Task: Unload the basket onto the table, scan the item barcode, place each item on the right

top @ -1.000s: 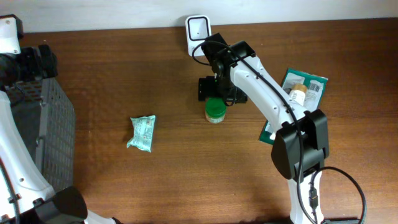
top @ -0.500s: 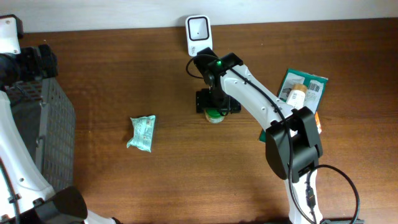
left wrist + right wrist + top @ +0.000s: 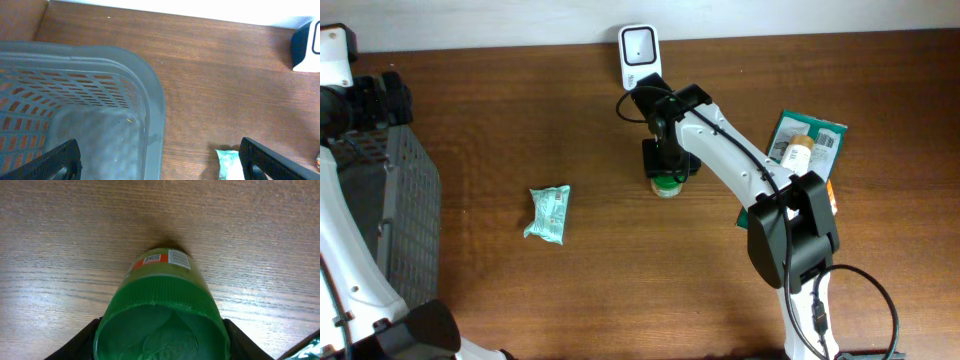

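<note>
The tabletop below the upright jar [image 3: 666,197] is clear, so I should turn my right gripper counterclockwise in the overhead view and release the jar there, short of the scanner [image 3: 638,47].
A jar with a green ribbed lid [image 3: 667,183] stands on the wooden table just in front of the white barcode scanner [image 3: 638,47]. My right gripper [image 3: 668,160] is down over it from above. In the right wrist view the green lid [image 3: 160,315] fills the space between the black fingers [image 3: 82,342], which touch it on both sides; a small printed label [image 3: 161,258] shows on the jar's side. My left gripper [image 3: 160,162] hangs wide open at the far left over the grey basket's rim [image 3: 150,100], holding nothing.
A pale green crinkled packet [image 3: 548,213] lies left of centre, its corner also seen beside the right finger. A flat green package [image 3: 815,132] with a small bottle [image 3: 799,150] on it lies at the right. The grey basket [image 3: 405,220] fills the left edge.
My right gripper moved forward and down over the jar, and its jaws closed in from wide open onto the green lid. The left arm has not moved.
</note>
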Controlling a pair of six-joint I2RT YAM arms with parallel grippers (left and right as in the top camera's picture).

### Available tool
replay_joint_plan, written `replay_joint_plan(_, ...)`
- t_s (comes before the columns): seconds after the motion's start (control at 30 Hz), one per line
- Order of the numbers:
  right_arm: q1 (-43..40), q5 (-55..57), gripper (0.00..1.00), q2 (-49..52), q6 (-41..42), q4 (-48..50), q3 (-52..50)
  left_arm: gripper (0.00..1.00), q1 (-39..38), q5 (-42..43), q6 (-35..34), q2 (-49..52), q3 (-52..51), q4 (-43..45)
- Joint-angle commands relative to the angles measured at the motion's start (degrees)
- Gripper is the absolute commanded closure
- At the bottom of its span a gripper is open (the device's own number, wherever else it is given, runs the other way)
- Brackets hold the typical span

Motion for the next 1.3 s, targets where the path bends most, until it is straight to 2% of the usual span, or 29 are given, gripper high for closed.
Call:
replay_joint_plan(0.0,-0.31,-0.04,0.52,0.5,-5.09,-1.88,4.28,0.01,0.26,0.59,-0.52,-0.07,-0.11,0.09)
replay_joint_plan(0.07,-0.31,-2.71,0.51,0.5,-11.74,-3.67,7.41,0.01,0.26,0.59,-0.52,-0.07,-0.11,0.09)
replay_joint_plan(0.23,-0.31,-6.64,0.53,0.48,-38.1,-8.13,14.4,0.01,0.26,0.59,-0.52,-0.07,-0.11,0.09)
replay_joint_plan(0.4,-0.31,-6.64,0.53,0.61,-68.54,-8.13,13.42,0.01,0.26,0.59,-0.52,-0.07,-0.11,0.09)
replay_joint_plan(0.53,-0.31,-6.58,0.56,0.66,-87.91,-8.09,11.65,0.01,0.26,0.59,-0.52,-0.07,-0.11,0.09)
replay_joint_plan(0.67,-0.31,-6.21,0.6,0.66,-102.4,-8.09,10.73,0.01,0.26,0.59,-0.52,-0.04,-0.11,0.09)
replay_joint_plan(0.77,-0.31,-6.23,0.59,0.68,-103.41,-8.13,10.62,0.01,0.26,0.59,-0.52,-0.07,-0.11,0.09)
replay_joint_plan(0.87,-0.7,-6.23,0.5,1.2,-105.07,-8.28,10.19,0.01,0.26,0.59,-0.52,-0.07,-0.11,0.09)
replay_joint_plan(1.07,-0.79,-6.21,0.51,2.1,-114.97,-8.22,5.53,0.01,0.26,0.59,-0.52,-0.07,-0.11,0.09)
replay_joint_plan(1.13,-0.74,-6.21,0.52,2.1,-114.95,-8.02,4.94,0.01,0.26,0.59,-0.52,-0.07,-0.11,0.09)
replay_joint_plan(1.27,-0.81,-6.16,0.47,2.1,-114.95,-7.98,3.19,0.01,0.26,0.59,-0.52,-0.07,-0.11,0.09)
